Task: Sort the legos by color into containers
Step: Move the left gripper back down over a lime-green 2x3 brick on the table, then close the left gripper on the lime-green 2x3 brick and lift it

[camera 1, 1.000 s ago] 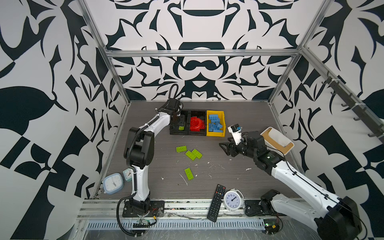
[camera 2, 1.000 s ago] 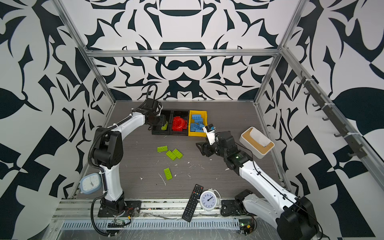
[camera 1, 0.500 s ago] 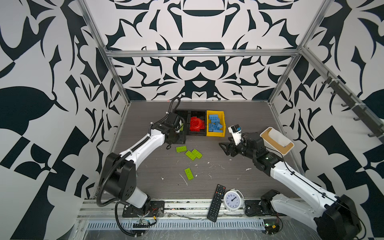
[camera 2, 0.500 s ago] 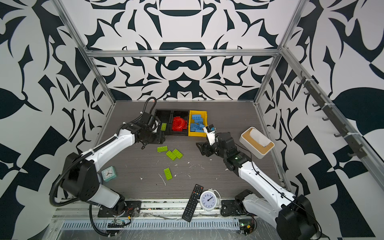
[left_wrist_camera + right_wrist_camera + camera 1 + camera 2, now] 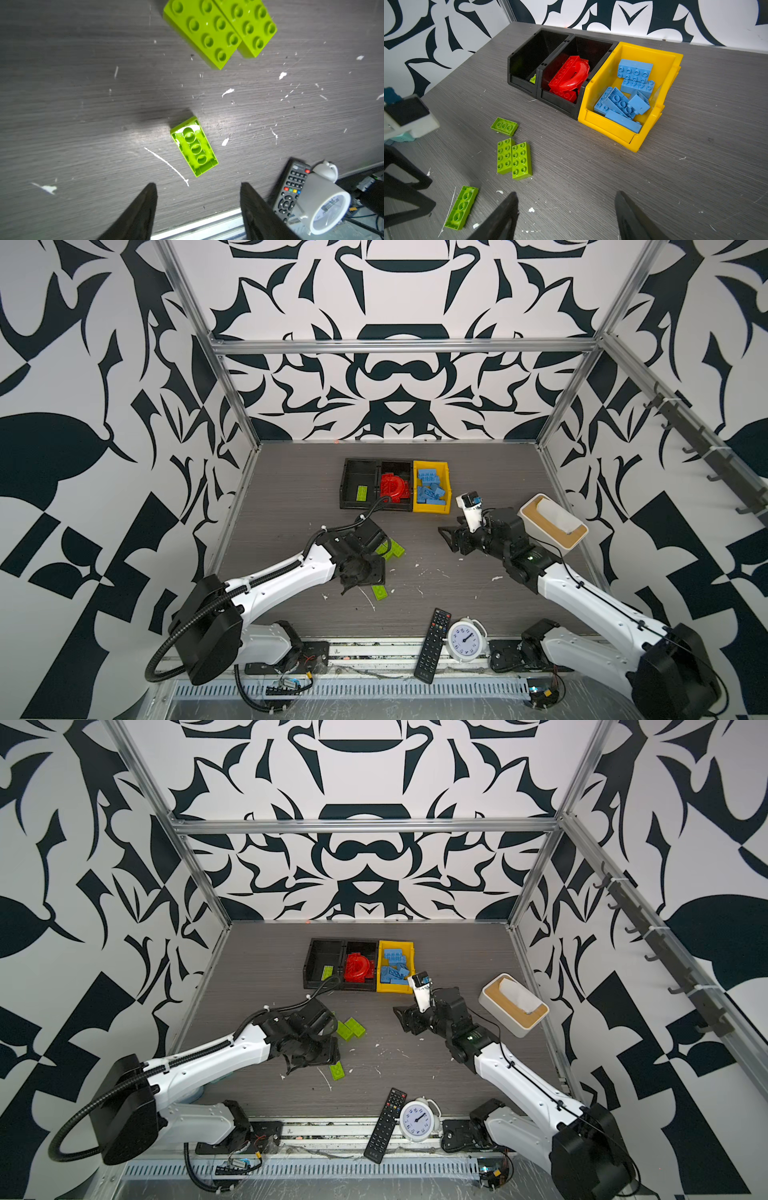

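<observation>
The lime green lego [image 5: 379, 592] [image 5: 194, 148] lies below my open left gripper, clear of neighbors. Next my left gripper lowers its fingers around the long sides and closes them.
My left gripper [image 5: 197, 184] is open and empty, low over the table [image 5: 457, 605]. It shows in both top views [image 5: 365, 585] [image 5: 316, 1063]. Just beyond its fingertips lies a lime green lego [image 5: 194, 148] [image 5: 379, 592], studs down. Two more green legos [image 5: 220, 29] [image 5: 392, 549] lie side by side, studs up. Another upturned green lego [image 5: 504, 126] shows in the right wrist view. The joined black containers [image 5: 347, 485] hold one green lego [image 5: 361, 492] and the red legos [image 5: 392, 487]. The yellow container [image 5: 446, 506] holds the blue legos [image 5: 627, 97]. My right gripper [image 5: 449, 539] [image 5: 565, 192] hovers open and empty, right of the green legos.
A white box with a wooden rim [image 5: 552, 522] stands at the right, beside my right arm. A black remote [image 5: 432, 639] and a small white clock [image 5: 465, 639] lie at the front edge. White scraps dot the tabletop.
My left arm has swung back from the black containers to the loose green legos at the front, and its jaws have opened wider. The right arm has barely moved.
</observation>
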You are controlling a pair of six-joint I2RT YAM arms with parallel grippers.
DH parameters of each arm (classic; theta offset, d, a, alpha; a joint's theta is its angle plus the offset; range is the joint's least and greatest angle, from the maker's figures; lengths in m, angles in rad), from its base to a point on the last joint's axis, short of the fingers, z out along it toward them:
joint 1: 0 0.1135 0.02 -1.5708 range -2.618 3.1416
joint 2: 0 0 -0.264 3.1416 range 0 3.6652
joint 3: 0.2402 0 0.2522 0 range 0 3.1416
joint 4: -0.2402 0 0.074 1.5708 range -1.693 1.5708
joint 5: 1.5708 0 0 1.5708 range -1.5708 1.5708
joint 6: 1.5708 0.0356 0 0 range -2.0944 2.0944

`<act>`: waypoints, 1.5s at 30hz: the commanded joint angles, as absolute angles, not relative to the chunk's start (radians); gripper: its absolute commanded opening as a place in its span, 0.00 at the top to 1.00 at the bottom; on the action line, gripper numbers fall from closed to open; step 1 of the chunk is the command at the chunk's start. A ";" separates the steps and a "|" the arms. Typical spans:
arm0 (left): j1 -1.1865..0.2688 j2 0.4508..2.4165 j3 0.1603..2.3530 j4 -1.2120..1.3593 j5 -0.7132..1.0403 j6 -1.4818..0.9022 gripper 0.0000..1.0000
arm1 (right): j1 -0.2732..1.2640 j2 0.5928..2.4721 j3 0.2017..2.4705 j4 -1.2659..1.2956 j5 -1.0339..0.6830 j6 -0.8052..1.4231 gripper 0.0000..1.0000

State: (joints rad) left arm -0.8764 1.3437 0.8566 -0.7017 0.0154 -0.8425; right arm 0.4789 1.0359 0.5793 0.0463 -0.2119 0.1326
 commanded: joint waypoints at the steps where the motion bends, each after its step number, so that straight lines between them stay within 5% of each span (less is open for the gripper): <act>1: -0.902 1.385 0.835 -0.663 0.010 -0.912 0.31 | 0.476 1.030 0.575 0.080 -0.194 0.137 0.24; 22: -0.904 1.560 0.834 -0.546 0.080 -0.881 0.32 | 0.474 1.013 0.565 0.084 -0.187 0.132 0.24; 45: -0.902 1.616 0.874 -0.664 -0.041 -0.834 0.64 | 0.474 1.011 0.565 0.086 -0.187 0.130 0.24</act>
